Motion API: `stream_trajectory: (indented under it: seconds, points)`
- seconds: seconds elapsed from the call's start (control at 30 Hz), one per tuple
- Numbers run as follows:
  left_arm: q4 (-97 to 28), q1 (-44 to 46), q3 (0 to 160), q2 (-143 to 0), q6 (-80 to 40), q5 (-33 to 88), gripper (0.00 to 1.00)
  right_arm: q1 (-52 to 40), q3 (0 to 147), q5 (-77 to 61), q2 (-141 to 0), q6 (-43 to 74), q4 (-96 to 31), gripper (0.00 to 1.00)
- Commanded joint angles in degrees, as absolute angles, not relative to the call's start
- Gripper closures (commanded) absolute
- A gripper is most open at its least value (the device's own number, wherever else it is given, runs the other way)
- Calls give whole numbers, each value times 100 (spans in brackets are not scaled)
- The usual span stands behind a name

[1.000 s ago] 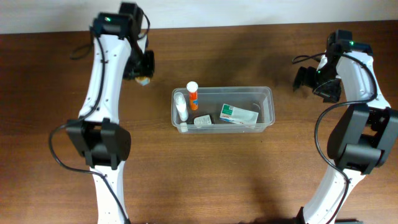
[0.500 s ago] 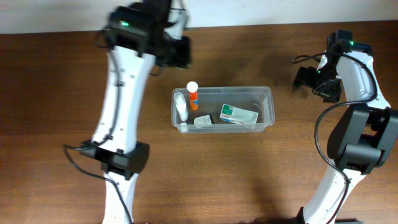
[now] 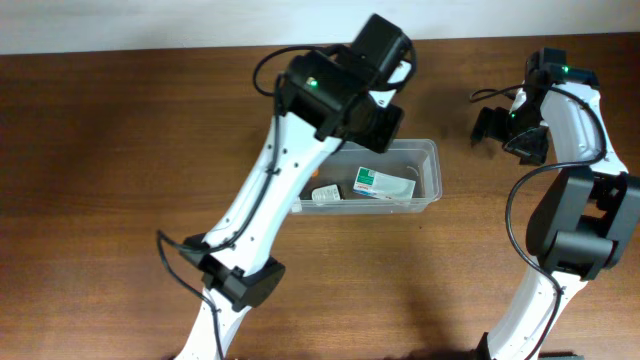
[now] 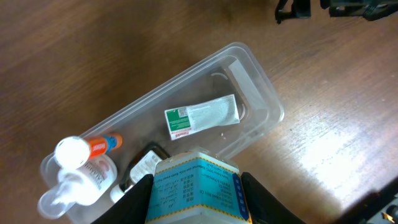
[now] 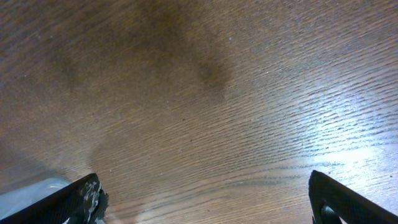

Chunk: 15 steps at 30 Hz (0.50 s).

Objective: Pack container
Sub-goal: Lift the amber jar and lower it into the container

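Observation:
Bare container bottom shows in the gap (image 4: 145,129) between the orange-labelled bottle and the green-and-white box (image 4: 200,116), so next my left gripper needs to lower the amber jar in there to release it.
The clear plastic container (image 3: 428,185) sits mid-table; it also shows in the left wrist view (image 4: 264,93). Inside lie a green-and-white box (image 4: 200,116), an orange-labelled bottle with a white cap (image 4: 84,148), a white bottle (image 4: 84,183) and a small dark-labelled item (image 4: 142,165). My left gripper (image 4: 196,196) is shut on an amber jar with a blue label (image 4: 196,190) and holds it above the container's far side. In the overhead view the left gripper (image 3: 375,125) hides the container's left half. My right gripper (image 5: 205,202) is open and empty over bare table, right of the container.
The wooden table (image 3: 100,200) runs around the container. The right arm (image 3: 560,100) stands at the far right edge. The left arm's base (image 3: 240,285) is near the front.
My left arm has swung from the far left to over the container, carrying the blue-labelled amber jar. The right arm has not moved.

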State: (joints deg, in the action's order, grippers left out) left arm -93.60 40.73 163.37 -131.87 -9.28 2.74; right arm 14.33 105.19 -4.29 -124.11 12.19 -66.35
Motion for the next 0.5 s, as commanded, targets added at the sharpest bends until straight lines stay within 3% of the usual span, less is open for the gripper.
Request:
stream_trajectory:
  seconds: [0.0,0.47]
  points:
    - [-9308,4125,16387,-13653,-937,106,61,1466,10503,-381,-12337,1234,-6637,2]
    - [-9400,4125,16387,-15080,-939,104,61,1466,10506,-381,-12337,1232,-6637,2]
